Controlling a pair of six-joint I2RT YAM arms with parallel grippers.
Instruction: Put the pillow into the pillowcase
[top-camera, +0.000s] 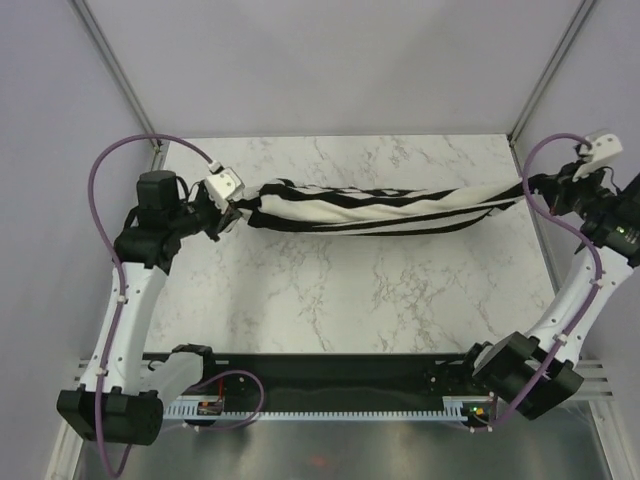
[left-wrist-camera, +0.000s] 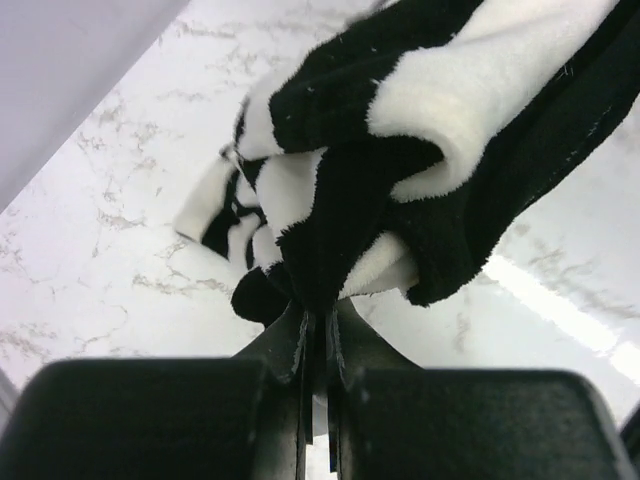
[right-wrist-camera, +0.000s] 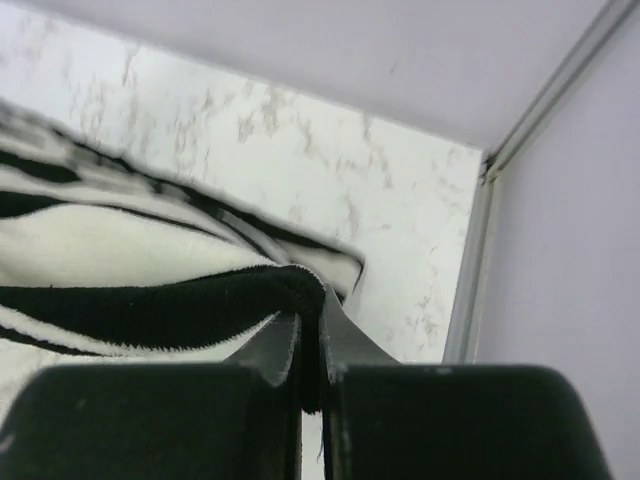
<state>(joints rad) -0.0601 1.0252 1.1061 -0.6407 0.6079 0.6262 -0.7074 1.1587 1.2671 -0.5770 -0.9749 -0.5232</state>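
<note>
My left gripper moves down and outward next and releases the pillowcase (top-camera: 380, 208) over the bare marble by the back wall (top-camera: 255, 167), as that marble lies below and outward of it.
The black and white striped pillowcase (top-camera: 380, 208) hangs stretched in a sagging band between my two grippers, above the far part of the marble table (top-camera: 330, 300). My left gripper (top-camera: 232, 212) is shut on its left end; the left wrist view shows bunched striped fabric (left-wrist-camera: 400, 150) pinched between the jaws (left-wrist-camera: 318, 318). My right gripper (top-camera: 545, 192) is shut on its right end; the right wrist view shows a black hem (right-wrist-camera: 200, 305) clamped at the jaws (right-wrist-camera: 310, 318). The cream pillow is not visible as a separate thing; I cannot tell whether it is inside.
Grey walls and metal corner posts (top-camera: 115, 70) enclose the table at back, left and right. A post (right-wrist-camera: 480, 260) stands close to my right gripper. The arm bases sit on a black rail (top-camera: 330, 380) at the near edge.
</note>
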